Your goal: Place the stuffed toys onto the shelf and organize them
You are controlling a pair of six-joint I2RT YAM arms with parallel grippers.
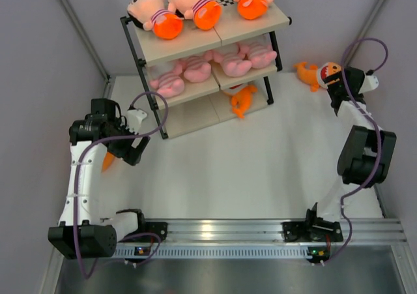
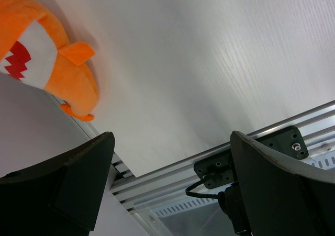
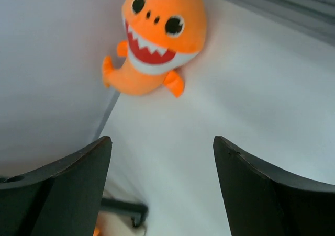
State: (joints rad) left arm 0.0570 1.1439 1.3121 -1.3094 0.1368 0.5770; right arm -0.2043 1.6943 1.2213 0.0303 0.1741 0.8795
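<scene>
I need to move my right gripper outward and down to get onto the face of the orange shark at the back, because the shark's head is beyond my fingers.
The shelf stands at the back centre. Three peach-headed dolls lie on its top board, several pink animals on the middle board, and one orange shark on the bottom board. A second orange shark lies on the table at the back right; my right gripper is open just beside it, and the shark shows ahead of the jaws in the right wrist view. A third orange shark lies by the left wall, mostly hidden under my left gripper, which is open and empty. It shows at the upper left of the left wrist view.
Grey walls close in the table on the left and right. An aluminium rail carrying both arm bases runs along the near edge. A purple cable loops from the left arm close to the shelf's front left leg.
</scene>
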